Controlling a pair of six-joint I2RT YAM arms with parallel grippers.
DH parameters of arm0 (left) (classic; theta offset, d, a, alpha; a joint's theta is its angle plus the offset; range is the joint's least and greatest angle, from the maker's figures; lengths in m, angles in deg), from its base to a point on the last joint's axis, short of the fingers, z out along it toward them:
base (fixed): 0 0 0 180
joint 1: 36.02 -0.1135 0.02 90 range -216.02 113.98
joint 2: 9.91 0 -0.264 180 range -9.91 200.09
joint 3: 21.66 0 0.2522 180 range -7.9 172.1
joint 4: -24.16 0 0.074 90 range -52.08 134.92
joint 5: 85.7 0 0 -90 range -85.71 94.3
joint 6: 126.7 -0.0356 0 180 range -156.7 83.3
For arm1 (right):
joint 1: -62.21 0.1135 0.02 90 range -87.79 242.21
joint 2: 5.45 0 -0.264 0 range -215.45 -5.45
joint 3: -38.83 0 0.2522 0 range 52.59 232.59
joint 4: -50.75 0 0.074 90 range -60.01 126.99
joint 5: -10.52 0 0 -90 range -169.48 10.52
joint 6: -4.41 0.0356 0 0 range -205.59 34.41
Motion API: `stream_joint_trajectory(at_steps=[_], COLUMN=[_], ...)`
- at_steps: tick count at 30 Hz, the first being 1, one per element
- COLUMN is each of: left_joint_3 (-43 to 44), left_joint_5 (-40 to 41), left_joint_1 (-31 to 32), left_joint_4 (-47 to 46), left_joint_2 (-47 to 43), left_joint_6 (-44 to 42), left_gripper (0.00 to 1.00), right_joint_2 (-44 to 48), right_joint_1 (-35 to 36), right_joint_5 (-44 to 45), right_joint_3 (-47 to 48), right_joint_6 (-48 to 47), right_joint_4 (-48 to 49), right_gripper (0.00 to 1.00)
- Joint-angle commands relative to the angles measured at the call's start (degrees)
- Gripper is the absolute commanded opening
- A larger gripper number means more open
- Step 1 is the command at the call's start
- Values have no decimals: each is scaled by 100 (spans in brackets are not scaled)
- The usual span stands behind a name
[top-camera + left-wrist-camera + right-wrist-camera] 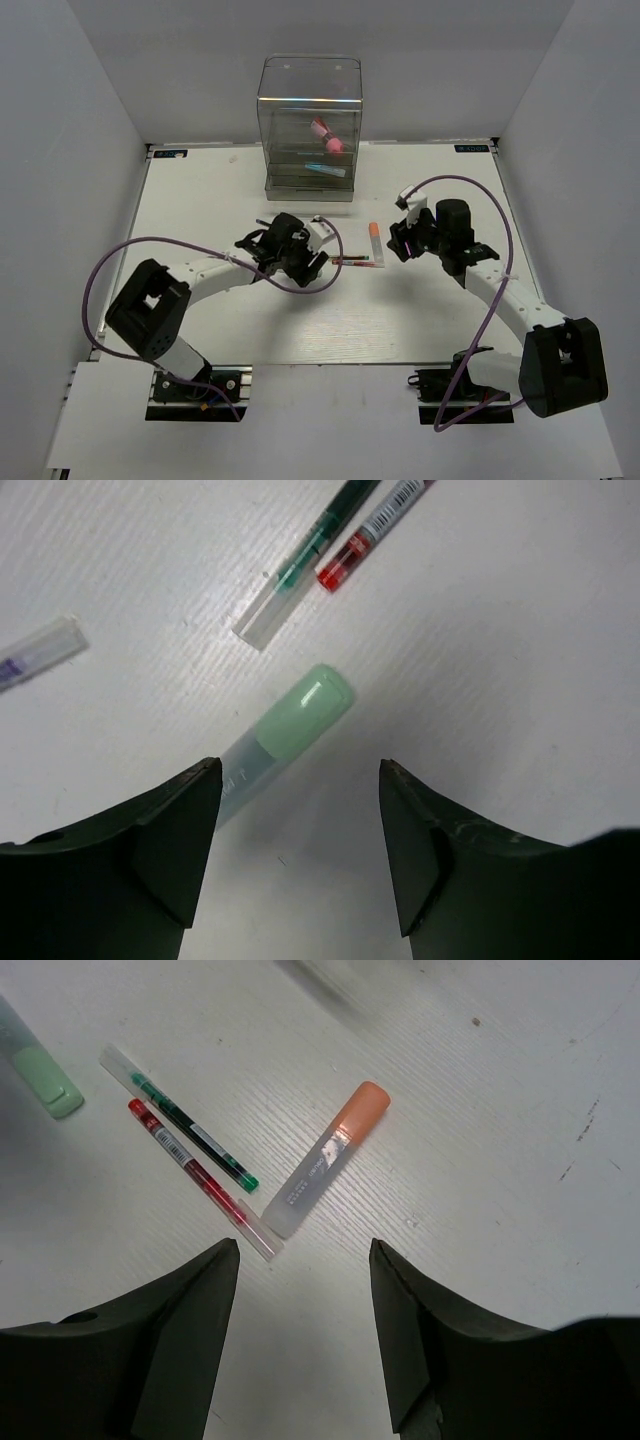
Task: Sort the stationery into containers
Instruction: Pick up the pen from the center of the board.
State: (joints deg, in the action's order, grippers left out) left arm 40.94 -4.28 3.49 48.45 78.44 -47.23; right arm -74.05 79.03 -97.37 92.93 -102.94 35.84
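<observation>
The white marker's green cap [304, 714] is below and ahead of my left gripper, so my gripper should next go down toward the pens and close on the marker.
My left gripper [306, 256] is open just above the table. In the left wrist view [300, 770] a white marker with a green cap [292, 726] lies ahead of the jaws, its body running under the left finger [170, 830]. A thin green pen [310, 550] and a thin red pen [372, 532] lie beyond it. My right gripper [400, 242] is open and empty [303, 1245]. Ahead of it lie a white marker with an orange cap [325, 1160], the green pen [190, 1136] and the red pen [195, 1175]. The clear drawer cabinet [310, 100] stands at the back.
The cabinet holds a chunky pink marker [335, 144] and a blue-capped marker [326, 171] in its drawers. A clear pen end [42, 648] lies left of my left gripper. The orange-capped marker [376, 243] lies between the two grippers. White walls enclose the table.
</observation>
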Motion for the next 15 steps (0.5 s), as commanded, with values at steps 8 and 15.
stream_joint_trajectory(at_steps=[8, 15], left_joint_3=[1137, 953], left_joint_5=[348, 401], left_joint_1=[22, 22], left_joint_4=[555, 618], left_joint_2=[1473, 1272], left_joint_6=[-459, -512], left_gripper=[74, 72], right_joint_2=[365, 444], right_joint_1=[-179, -249], right_joint_5=[-320, -399], right_joint_3=[-140, -166], right_joint_6=[100, 100], right_joint_4=[282, 282], right_gripper=[61, 61])
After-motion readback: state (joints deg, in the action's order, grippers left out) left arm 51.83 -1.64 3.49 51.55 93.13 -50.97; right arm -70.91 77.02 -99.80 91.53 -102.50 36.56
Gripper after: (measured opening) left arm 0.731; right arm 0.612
